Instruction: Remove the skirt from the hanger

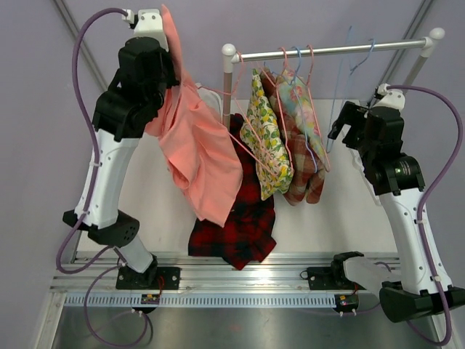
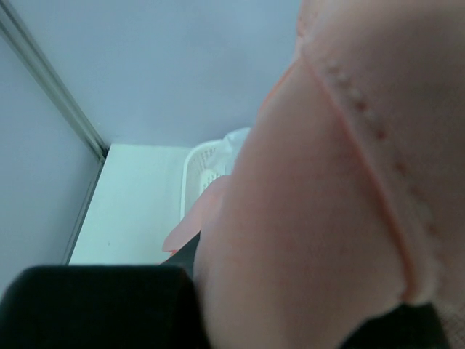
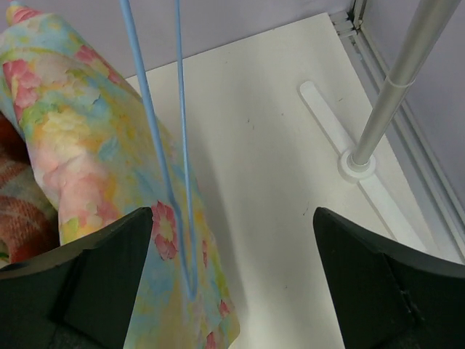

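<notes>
My left gripper first moves outward and toward the nearest end of the bar next, to get over the white basket behind the hanging skirt, then opens.
The salmon-pink skirt (image 1: pixel 197 154) hangs from my left gripper (image 1: pixel 161 27), which is raised high at the back left and shut on the fabric's top edge. In the left wrist view the skirt (image 2: pixel 327 218) fills much of the picture and hides part of the jaws, but both dark fingers show at the bottom. An empty blue wire hanger (image 1: pixel 340 94) hangs on the rail at the right. My right gripper (image 1: pixel 340 122) stands open just beside it. In the right wrist view the hanger's wires (image 3: pixel 166 145) run down past the left finger, with nothing gripped by the right gripper (image 3: pixel 232 218).
The rail (image 1: pixel 334 49) carries two pink hangers and a blue one with a lemon-print garment (image 1: pixel 265 138), a pastel floral one (image 3: pixel 87 153) and a red checked one (image 1: pixel 301 174). A dark red plaid garment (image 1: pixel 243 218) lies on the white surface. A white basket (image 2: pixel 207 163) sits behind. The rail post's foot (image 3: pixel 357 163) is at the right.
</notes>
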`<state>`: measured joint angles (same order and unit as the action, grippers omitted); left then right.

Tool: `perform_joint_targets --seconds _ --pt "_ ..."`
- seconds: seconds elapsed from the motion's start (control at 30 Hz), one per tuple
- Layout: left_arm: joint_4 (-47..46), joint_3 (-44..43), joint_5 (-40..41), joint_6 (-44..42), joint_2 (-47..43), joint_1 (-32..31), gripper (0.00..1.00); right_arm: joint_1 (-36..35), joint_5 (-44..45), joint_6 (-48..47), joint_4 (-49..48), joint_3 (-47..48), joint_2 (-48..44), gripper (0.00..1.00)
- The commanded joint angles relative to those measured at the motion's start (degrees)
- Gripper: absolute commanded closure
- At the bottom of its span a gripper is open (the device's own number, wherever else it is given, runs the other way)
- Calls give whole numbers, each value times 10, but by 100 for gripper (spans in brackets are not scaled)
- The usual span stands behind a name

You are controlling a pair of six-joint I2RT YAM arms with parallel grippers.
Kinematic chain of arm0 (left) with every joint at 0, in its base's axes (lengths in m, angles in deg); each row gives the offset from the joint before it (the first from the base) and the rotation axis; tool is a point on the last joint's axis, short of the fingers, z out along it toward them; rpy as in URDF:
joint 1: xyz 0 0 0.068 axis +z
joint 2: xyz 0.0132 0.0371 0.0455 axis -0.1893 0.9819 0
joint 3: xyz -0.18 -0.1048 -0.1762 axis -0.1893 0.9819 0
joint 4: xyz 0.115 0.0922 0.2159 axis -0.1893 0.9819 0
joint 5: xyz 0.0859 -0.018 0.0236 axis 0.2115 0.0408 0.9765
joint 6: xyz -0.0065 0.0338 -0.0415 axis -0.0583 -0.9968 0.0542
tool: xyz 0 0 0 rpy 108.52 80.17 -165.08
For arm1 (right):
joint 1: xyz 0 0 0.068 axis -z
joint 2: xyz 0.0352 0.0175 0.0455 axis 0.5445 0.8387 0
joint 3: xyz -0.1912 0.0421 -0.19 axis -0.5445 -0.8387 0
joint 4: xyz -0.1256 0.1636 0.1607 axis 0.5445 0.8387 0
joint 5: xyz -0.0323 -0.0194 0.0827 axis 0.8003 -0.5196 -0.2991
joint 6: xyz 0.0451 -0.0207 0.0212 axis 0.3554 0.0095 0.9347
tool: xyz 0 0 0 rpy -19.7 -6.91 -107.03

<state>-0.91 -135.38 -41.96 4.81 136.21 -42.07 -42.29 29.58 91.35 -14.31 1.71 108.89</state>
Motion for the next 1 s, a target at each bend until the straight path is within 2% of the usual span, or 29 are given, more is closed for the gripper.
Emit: perform_joint_targets --seconds 0.0,0.07,0.13,0.2,0.27,0.3,0.37,0.4,0.47,0.53,0.57,0.6,0.7,0.8,0.83,0.97 --pt "-210 -11 -92 -35 24 49 100 2 -30 32 -20 -28 -46 0" --pt "-261 -12 -100 -58 59 64 100 2 -49 37 -23 -52 -54 1" --pt "-351 -4 -123 -98 80 71 100 2 -60 39 -28 -74 -65 1" --pt "-429 -24 -105 -128 128 72 100 2 -64 39 -29 -86 -75 1" --pt "-435 -108 -88 -146 185 78 100 2 -62 35 -32 -100 -81 0" --pt "-434 -116 -82 -141 224 82 100 2 -59 35 -34 -103 -88 1" --pt "-468 -72 -79 -123 229 87 95 2 -58 34 -36 -107 -95 0" --pt "-479 2 -60 -118 221 88 94 2 -58 34 -37 -106 -100 0" --pt "-484 60 -52 -85 221 92 92 2 -65 36 -36 -98 -102 1" --pt "-467 108 -27 -52 236 93 71 2 -71 40 -32 -86 -106 1" --pt "-430 112 -14 -38 242 94 50 2 -82 41 -31 -82 -108 1" --pt "-405 108 15 -23 248 95 2 2 -87 42 -29 -80 -114 0" --pt "-325 119 35 45 236 108 1 2 -97 44 -19 -65 -127 1" --pt "-344 210 43 55 150 109 1 2 -97 42 -2 -50 -142 1" --pt "-353 258 42 54 94 109 1 2 -98 44 2 -43 -144 1" --pt "-334 336 33 58 -30 102 1 2 -109 53 17 -32 -160 1"
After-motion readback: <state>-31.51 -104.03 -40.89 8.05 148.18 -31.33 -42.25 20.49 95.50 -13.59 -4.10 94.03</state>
